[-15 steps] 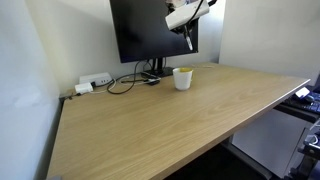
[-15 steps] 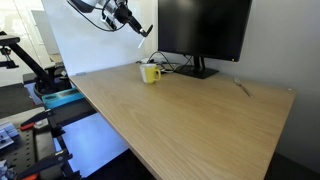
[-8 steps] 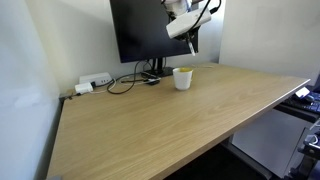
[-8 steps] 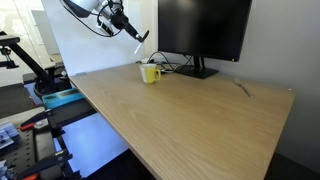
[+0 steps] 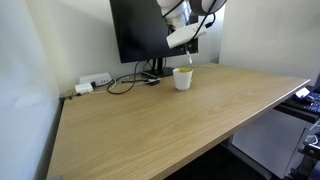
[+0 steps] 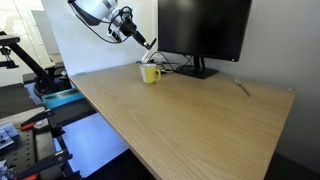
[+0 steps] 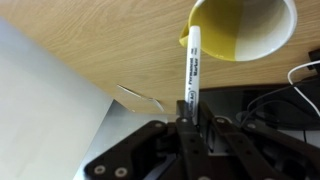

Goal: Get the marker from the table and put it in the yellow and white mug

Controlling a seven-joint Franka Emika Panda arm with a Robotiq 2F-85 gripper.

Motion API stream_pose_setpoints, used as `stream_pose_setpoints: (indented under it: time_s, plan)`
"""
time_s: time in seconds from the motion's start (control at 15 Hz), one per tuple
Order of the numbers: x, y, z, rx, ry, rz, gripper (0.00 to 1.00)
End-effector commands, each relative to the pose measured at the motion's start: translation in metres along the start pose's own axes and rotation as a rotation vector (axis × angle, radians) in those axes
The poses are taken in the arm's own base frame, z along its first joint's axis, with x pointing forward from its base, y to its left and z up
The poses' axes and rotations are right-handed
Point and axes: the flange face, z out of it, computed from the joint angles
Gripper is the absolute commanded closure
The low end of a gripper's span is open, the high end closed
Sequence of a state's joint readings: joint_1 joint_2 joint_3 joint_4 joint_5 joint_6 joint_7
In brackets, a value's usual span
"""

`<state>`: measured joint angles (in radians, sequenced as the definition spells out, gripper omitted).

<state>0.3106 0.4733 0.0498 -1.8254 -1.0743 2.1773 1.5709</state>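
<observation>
The robot's gripper will next shift over the mug's opening and lower to release, since the mug's yellow inside is below it and the marker's loose end is only at the mug's rim.
The yellow and white mug [image 5: 183,78] stands on the light-wood table [image 5: 160,130] near the monitor foot; it also shows in the other exterior view [image 6: 150,72]. My gripper [image 5: 183,40] [image 6: 134,33] hangs above the mug, shut on the marker [image 5: 188,58]. In the wrist view the jaws [image 7: 190,125] clamp the marker's white barrel [image 7: 192,70]. Its free end reaches the rim of the mug's yellow inside [image 7: 250,25]. The clamped end is hidden between the fingers.
A black monitor [image 5: 150,30] [image 6: 205,30] stands right behind the mug. Black cables [image 5: 125,82] and a white power strip [image 5: 95,82] lie at the table's back. A small dark object [image 6: 243,88] lies near the far edge. A white wall [image 7: 40,110] borders the table.
My gripper with the marker has moved lower and closer over the mug. The mug has not moved.
</observation>
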Motion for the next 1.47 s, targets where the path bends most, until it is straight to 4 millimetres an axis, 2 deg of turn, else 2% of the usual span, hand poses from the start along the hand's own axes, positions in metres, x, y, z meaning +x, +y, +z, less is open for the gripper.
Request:
stream_pose_setpoints:
  time_s: [0.0, 0.33, 0.67, 1.4]
  plan:
    - [0.007, -0.015, 0.012, 0.040, 0.008, -0.027, 0.96]
    - [0.004, -0.034, 0.023, 0.075, -0.005, -0.044, 0.96]
    - [-0.010, -0.047, 0.036, 0.104, -0.019, -0.060, 0.96]
    - [-0.024, -0.051, 0.042, 0.155, -0.037, -0.067, 0.96]
